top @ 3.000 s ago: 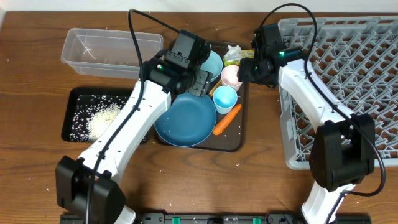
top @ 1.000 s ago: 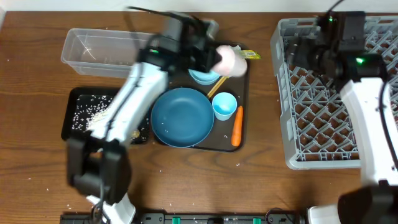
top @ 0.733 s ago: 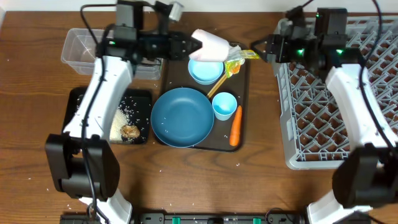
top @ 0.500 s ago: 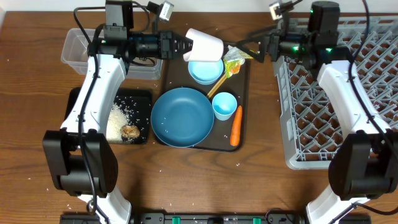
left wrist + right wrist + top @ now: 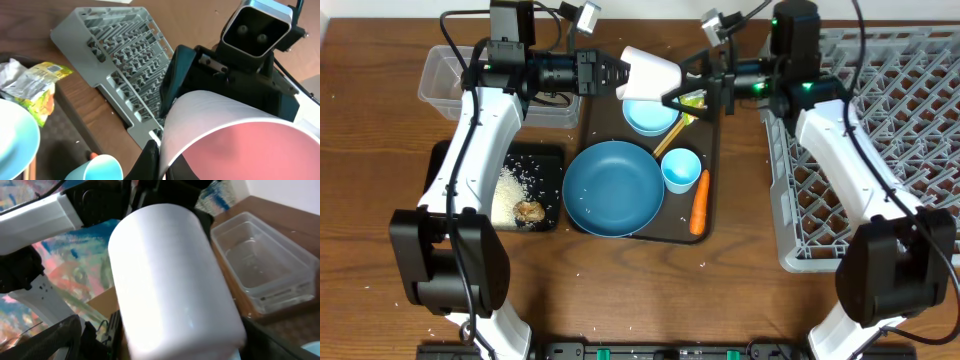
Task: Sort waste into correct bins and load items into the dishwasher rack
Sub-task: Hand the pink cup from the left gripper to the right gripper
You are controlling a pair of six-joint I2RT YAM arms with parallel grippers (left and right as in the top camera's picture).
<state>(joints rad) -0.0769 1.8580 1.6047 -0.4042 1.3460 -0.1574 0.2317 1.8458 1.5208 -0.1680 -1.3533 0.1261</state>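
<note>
The right gripper slides toward the left gripper next, farther over the pink cup's sides, and closes. The cup's base already points between my open fingers.
My left gripper (image 5: pixel 618 73) is shut on the rim of the pink cup (image 5: pixel 651 70), which hangs on its side in the air over the small light-blue bowl (image 5: pixel 650 113). In the left wrist view the jaws (image 5: pixel 162 167) pinch the cup's rim (image 5: pixel 235 142). My right gripper (image 5: pixel 683 83) is open, with a finger on each side of the cup's base (image 5: pixel 170 280); I cannot tell whether they touch it. The dishwasher rack (image 5: pixel 880 150) stands at the right. The large dark-blue bowl (image 5: pixel 615 188), light-blue cup (image 5: pixel 681 168), carrot (image 5: pixel 698 200), chopsticks (image 5: pixel 670 138) and wrapper (image 5: pixel 697 96) lie on the brown tray.
The clear tub (image 5: pixel 460 75) sits at the back left. The black tray (image 5: pixel 450 160) in front of it holds rice (image 5: pixel 505 190) and a brown lump (image 5: pixel 529 211). Stray rice grains dot the wooden table. The brown serving tray (image 5: pixel 712 150) lies between the bins and the rack.
The left arm has steadied with the cup held sideways over the tray. The right arm has swung left from the rack, and its open jaws now stand around the cup's base.
</note>
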